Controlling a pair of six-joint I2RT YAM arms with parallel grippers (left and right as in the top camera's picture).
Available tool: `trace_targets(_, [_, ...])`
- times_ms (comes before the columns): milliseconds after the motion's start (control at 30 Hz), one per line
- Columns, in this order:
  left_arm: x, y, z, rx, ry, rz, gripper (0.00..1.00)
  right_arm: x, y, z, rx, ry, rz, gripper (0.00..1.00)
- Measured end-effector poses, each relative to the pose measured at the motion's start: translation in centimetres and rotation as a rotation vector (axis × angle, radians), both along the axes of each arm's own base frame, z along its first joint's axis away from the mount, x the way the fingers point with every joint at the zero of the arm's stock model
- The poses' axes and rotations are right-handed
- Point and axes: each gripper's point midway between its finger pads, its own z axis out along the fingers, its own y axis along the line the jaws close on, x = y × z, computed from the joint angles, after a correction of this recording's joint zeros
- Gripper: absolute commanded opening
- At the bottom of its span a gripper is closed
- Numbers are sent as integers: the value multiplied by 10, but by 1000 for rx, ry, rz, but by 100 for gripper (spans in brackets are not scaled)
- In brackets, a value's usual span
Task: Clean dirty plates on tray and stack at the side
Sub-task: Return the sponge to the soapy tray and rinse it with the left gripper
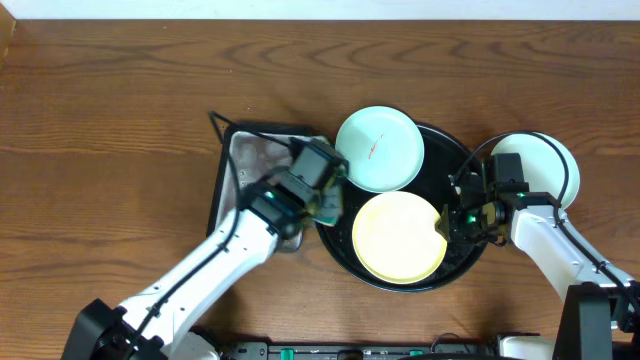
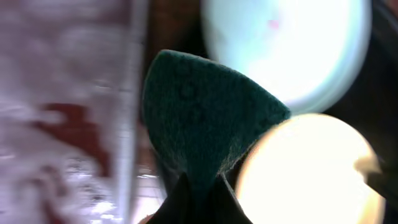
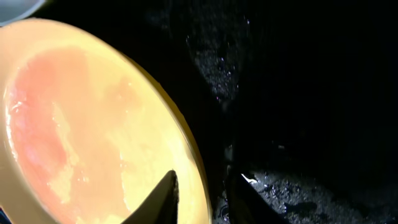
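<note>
My left gripper needs to go left in the overhead view and down to the grey pan (image 2: 68, 118), which lies clear of plates, and release the sponge (image 2: 205, 118) there.
The black tray (image 1: 440, 165) holds a yellow plate (image 1: 398, 238) at its front and a mint-blue plate (image 1: 378, 148) with a thin red smear at its back left, overlapping the rim. A third pale plate (image 1: 548, 160) lies off the tray to the right. My left gripper (image 1: 322, 200) is shut on a dark green sponge (image 2: 205, 118) at the tray's left edge, beside the yellow plate (image 2: 305, 174) and below the mint plate (image 2: 286, 50). My right gripper (image 1: 452, 222) grips the yellow plate's right rim (image 3: 81, 124), fingers (image 3: 202, 186) either side, over the wet tray (image 3: 298, 93).
A rectangular grey metal pan (image 1: 255, 160) sits left of the tray, under my left arm; it shows blurred in the left wrist view (image 2: 62, 93). Bare wooden table (image 1: 120, 110) lies all round.
</note>
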Motion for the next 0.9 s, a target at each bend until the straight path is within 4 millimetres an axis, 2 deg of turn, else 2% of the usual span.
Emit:
trace_targets(100, [10, 26, -6, 29, 9, 74, 8, 1, 0, 0, 0, -3, 0, 26])
trace_targets(233, [17, 52, -22, 68, 38, 122, 8, 2, 0, -2, 1, -16, 0, 24])
trace_targets(400, [25, 72, -42, 113, 76, 140, 9, -5, 0, -8, 0, 2, 0, 24])
trace_targets(467, [28, 76, -51, 131, 92, 136, 17, -5, 0, -8, 0, 1, 0, 24])
trace_targets(533, [29, 79, -59, 145, 107, 131, 45, -4, 0, -7, 1, -2, 0, 24])
trace_targets(600, [32, 82, -63, 151, 110, 131, 60, -4, 0, -7, 0, -2, 0, 24])
trace_targets(667, [34, 86, -65, 151, 114, 145, 65, -4, 0, -7, 0, -2, 0, 24])
trace_targets(767, [35, 91, -65, 159, 116, 144, 66, -4, 0, -8, 1, -2, 0, 24])
trace_targets(867, [26, 95, -69, 178, 154, 140, 67, -4, 0, -7, 1, -3, 0, 24])
trace_targets(900, [22, 96, -70, 183, 168, 139, 70, -4, 0, -8, 1, -3, 0, 24])
